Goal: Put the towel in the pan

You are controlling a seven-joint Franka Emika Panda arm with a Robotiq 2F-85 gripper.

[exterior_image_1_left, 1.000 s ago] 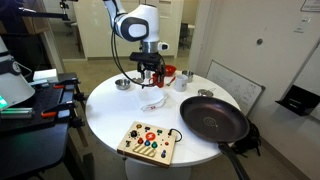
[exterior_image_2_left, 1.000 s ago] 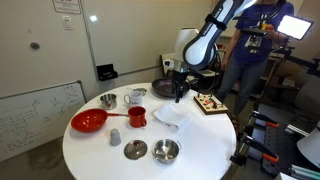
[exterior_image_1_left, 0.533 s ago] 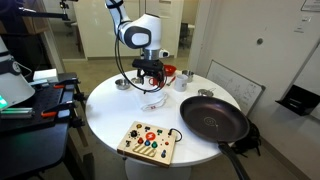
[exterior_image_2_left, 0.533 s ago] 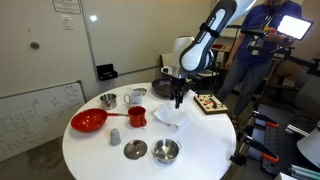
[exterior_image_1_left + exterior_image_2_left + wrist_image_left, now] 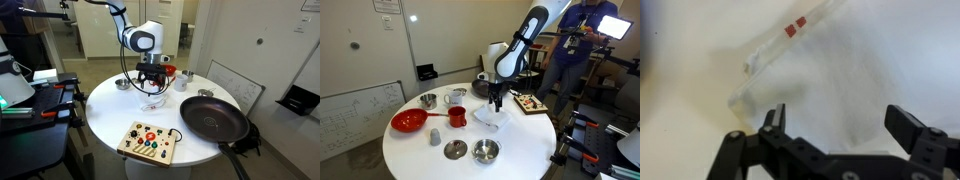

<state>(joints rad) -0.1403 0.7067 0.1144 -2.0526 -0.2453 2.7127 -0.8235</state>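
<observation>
My gripper comes down onto the white towel's cloth (image 5: pixel 490 116) (image 5: pixel 835 122) inside the red-marked hem next and closes there, as that part still lies below its open fingers.
A white towel (image 5: pixel 153 99) lies crumpled on the round white table; it also shows in an exterior view (image 5: pixel 491 117) and fills the wrist view (image 5: pixel 830 70), with a small red mark near its hem. My gripper (image 5: pixel 152 86) hangs straight over it, also visible in an exterior view (image 5: pixel 496 102). In the wrist view the gripper (image 5: pixel 840 118) is open, with its fingers on either side of the cloth and close above it. The big black pan (image 5: pixel 213 118) sits at the table's edge, apart from the towel.
A wooden toy board (image 5: pixel 148 141) lies near the table's edge. A red pan (image 5: pixel 409 121), a red mug (image 5: pixel 457 115), a white mug (image 5: pixel 454 97) and several metal bowls (image 5: pixel 485 151) stand on the table. A person (image 5: pixel 575 50) stands beyond the table.
The arm has come down, bringing the open gripper closer to the towel. The towel has not moved.
</observation>
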